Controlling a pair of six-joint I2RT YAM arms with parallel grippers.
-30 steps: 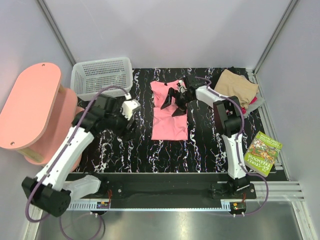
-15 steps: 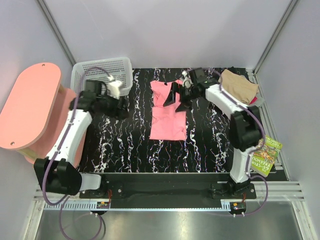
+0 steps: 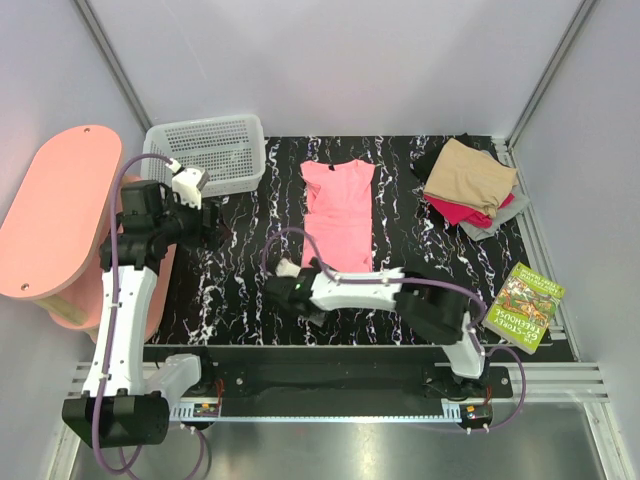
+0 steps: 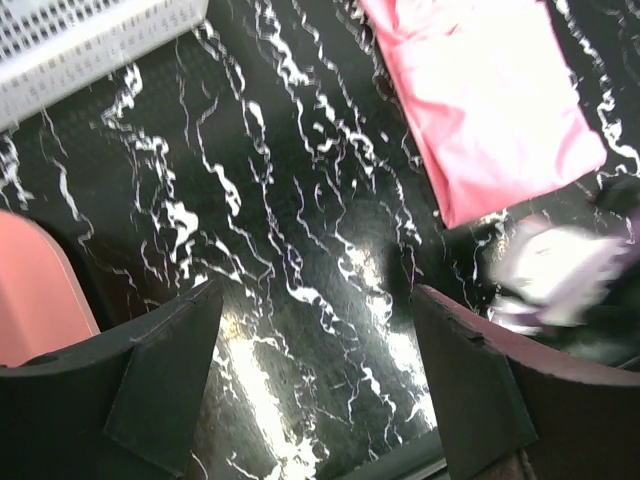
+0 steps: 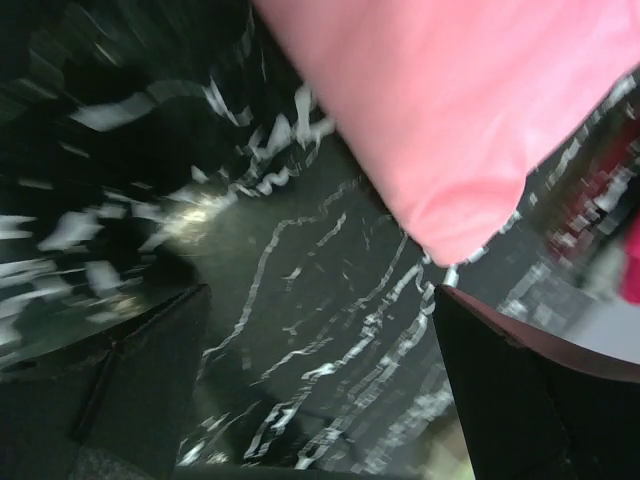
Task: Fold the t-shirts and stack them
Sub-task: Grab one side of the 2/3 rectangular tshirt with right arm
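I should next slide my right gripper outward onto the middle of the pink t-shirt's near fold, because the gripper's fingers are over bare tabletop.
The bright pink t-shirt lies flat on the black marbled table as a long narrow strip, collar toward the back. A stack of folded t-shirts, tan on top with red, grey and black beneath, sits at the back right. My left gripper hovers open over bare table to the left of the pink t-shirt, holding nothing. My right gripper is low near the pink shirt's front left corner, open and empty.
A white mesh basket stands at the back left, next to a pink oval-topped stool off the table's left edge. A green book lies at the front right. The right arm stretches across the table's front.
The right arm has left the shirt's collar end and swung down to the front, near the shirt's lower left corner. The left arm pulled back to the left. The pink shirt now lies uncovered.
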